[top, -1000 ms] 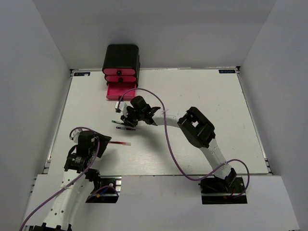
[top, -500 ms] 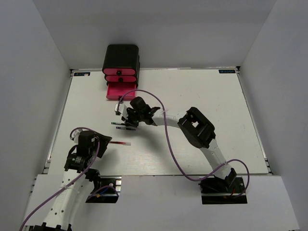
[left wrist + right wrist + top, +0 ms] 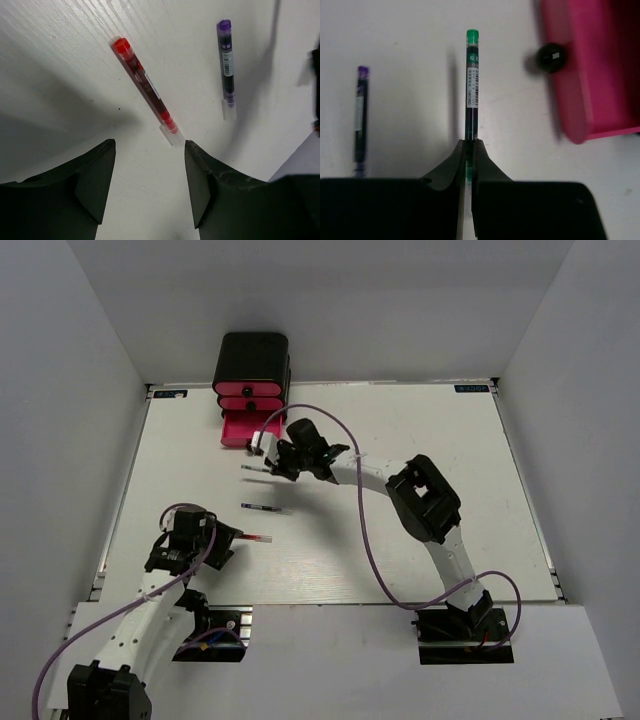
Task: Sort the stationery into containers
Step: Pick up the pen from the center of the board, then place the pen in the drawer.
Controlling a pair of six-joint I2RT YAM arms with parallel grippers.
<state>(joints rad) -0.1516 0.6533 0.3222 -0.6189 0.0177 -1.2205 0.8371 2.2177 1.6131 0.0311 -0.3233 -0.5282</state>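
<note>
My right gripper carries the pen outward over the open bottom drawer next and releases it. That drawer lies outward of the gripper, to its left in the top view.
My right gripper point(image 3: 469, 146) is shut on a green-capped dark pen point(image 3: 472, 85) and holds it above the table near the open bottom pink drawer point(image 3: 590, 70) with its black knob point(image 3: 551, 56). In the top view the gripper point(image 3: 270, 456) holds the pen point(image 3: 254, 469) just in front of the drawer point(image 3: 248, 430) of the black cabinet point(image 3: 252, 358). A purple pen point(image 3: 262, 507) lies on the table; it also shows in both wrist views point(image 3: 360, 117) point(image 3: 227, 67). My left gripper point(image 3: 149, 146) is open, its tips just short of the red pen point(image 3: 145, 90) point(image 3: 252, 537).
The two upper pink drawers point(image 3: 250, 390) are closed. The white table point(image 3: 420, 530) ends at walls on the left, back and right. The right arm's purple cable point(image 3: 350, 510) loops over the table's middle.
My right gripper has lifted the green-capped pen off the table and carried it back toward the open drawer. The purple pen stays. My left gripper has moved closer to the red pen.
</note>
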